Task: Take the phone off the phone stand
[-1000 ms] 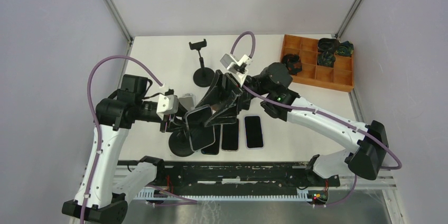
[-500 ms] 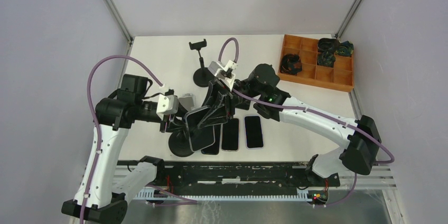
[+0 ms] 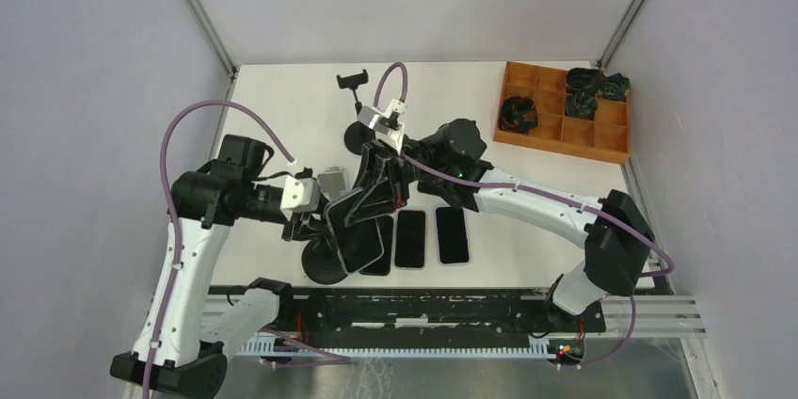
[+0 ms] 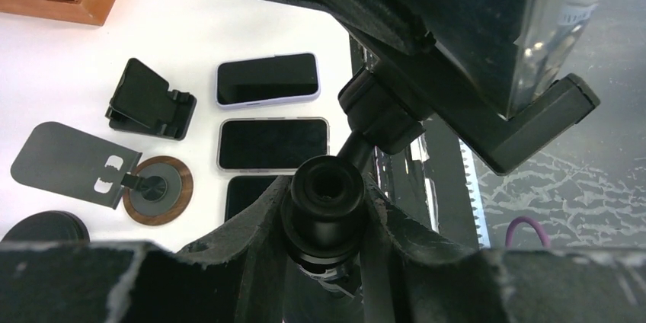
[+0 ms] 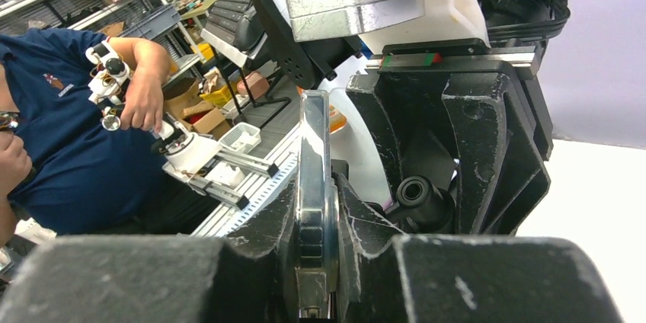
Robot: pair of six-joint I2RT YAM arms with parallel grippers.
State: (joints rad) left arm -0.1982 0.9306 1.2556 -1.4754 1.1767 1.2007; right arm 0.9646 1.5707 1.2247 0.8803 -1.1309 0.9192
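Note:
The robot's right gripper will next go to the right in the top view and down onto the tabletop beyond the flat phones, because that spot is clear.
The phone (image 3: 358, 232) is a dark slab held tilted in the clamp of a black phone stand, whose round base (image 3: 322, 262) rests near the table's front edge. My left gripper (image 3: 313, 219) is shut on the stand's post; in the left wrist view the fingers (image 4: 255, 220) press both sides of the black post knob (image 4: 326, 197), with the clamp bracket (image 4: 526, 121) above. My right gripper (image 3: 365, 203) is shut on the phone; the right wrist view shows the phone edge-on (image 5: 314, 178) pinched between my right gripper (image 5: 314, 216).
Three phones (image 3: 411, 239) lie flat side by side right of the stand. A second black stand (image 3: 359, 135) is behind. An orange compartment tray (image 3: 602, 140) sits back right. A folding stand (image 4: 148, 100) and a round wooden-rimmed stand (image 4: 158, 190) lie nearby.
My right arm has moved left and forward, bringing its gripper onto the phone's edge. My left gripper has stayed on the stand's post.

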